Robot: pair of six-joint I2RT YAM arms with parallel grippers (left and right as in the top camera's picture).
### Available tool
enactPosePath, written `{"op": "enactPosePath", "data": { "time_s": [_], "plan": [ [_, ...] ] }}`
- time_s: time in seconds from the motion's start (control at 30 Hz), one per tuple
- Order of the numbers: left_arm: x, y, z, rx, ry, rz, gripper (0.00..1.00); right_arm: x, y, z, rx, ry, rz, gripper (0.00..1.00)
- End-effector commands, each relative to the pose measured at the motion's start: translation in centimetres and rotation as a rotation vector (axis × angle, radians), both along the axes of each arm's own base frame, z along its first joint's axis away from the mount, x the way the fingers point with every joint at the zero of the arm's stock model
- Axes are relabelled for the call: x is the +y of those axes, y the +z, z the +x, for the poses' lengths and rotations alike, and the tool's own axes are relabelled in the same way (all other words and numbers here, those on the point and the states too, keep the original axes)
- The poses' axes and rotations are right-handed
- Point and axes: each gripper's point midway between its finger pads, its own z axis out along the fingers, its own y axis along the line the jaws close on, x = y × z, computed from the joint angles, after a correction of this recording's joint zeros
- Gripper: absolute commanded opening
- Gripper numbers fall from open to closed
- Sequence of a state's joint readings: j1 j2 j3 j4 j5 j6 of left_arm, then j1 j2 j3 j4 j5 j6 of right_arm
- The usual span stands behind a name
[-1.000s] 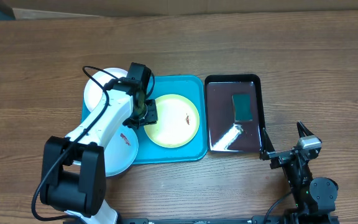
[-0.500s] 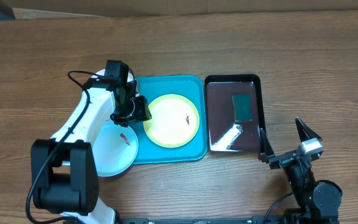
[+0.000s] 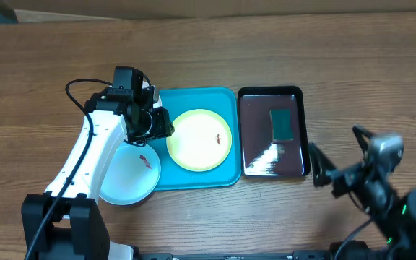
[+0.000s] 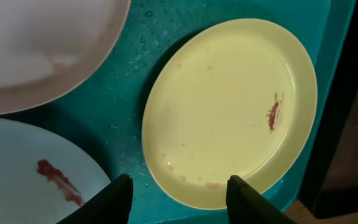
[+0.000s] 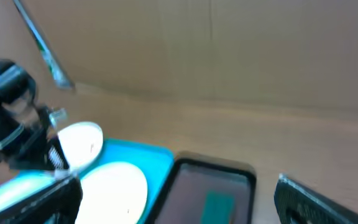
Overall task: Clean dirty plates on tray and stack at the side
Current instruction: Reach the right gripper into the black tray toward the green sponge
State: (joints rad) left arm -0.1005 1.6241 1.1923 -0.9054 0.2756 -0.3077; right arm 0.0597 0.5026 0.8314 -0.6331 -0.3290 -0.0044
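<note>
The plates have red smears on them. I will therefore swing my right gripper outward over the black tray, tilt it down and lower it onto the green sponge (image 3: 282, 124) (image 5: 217, 206).
The turquoise tray (image 3: 226, 108) holds a yellow-green rimmed plate (image 3: 199, 139) with a small red-brown smear. A light blue plate (image 3: 125, 180) with a red smear lies over the tray's left edge. In the left wrist view the white plate (image 4: 36, 50) is at the top left, the light blue plate (image 4: 17, 162) at the lower left and the yellow-green plate (image 4: 229, 106) in the middle. My left gripper (image 4: 180, 182) hovers open over the tray just left of the yellow-green plate, holding nothing. My right gripper (image 5: 179, 196) stands wide open and empty, right of the black tray, blurred.
A smaller glossy black tray (image 3: 255, 162) sits right of the turquoise one, with a green sponge (image 3: 282, 124) in it. My left arm (image 3: 92, 144) covers most of the white plate from above. Bare wooden table (image 3: 266, 50) surrounds both trays.
My left arm rose, its gripper barely moving sideways. The right arm rose and moved right, and is now blurred.
</note>
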Motion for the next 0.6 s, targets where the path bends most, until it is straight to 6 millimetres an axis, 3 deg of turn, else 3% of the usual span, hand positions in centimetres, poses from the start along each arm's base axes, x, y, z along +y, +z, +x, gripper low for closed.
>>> {"op": "enactPosePath", "data": {
  "time_s": [0.0,0.13,0.27,0.37,0.5,0.57],
  "plan": [
    [0.4,0.4,0.0,0.003,0.045,0.036,0.44,0.5,0.6,2.7,0.173,0.014,-0.005,1.0],
    [0.7,0.1,-0.2,0.009,0.055,0.088,0.39,1.8,-0.3,5.3,0.368,0.059,0.058,1.0],
    [0.6,0.0,-0.3,0.008,0.044,0.121,0.35,3.5,-2.6,6.2,0.522,0.149,0.112,1.0],
    [0.9,-0.3,-0.5,0.015,0.064,0.149,0.32,3.3,-6.0,7.3,0.661,0.114,0.12,0.7],
    [1.2,-0.9,-0.8,0.026,0.086,0.159,0.32,2.3,-10.3,8.5,0.8,0.002,0.046,0.68],
    [1.2,-1.1,-0.8,0.024,0.086,0.158,0.33,1.9,-11.9,9.1,0.83,-0.044,-0.019,0.72]
  ]
}}
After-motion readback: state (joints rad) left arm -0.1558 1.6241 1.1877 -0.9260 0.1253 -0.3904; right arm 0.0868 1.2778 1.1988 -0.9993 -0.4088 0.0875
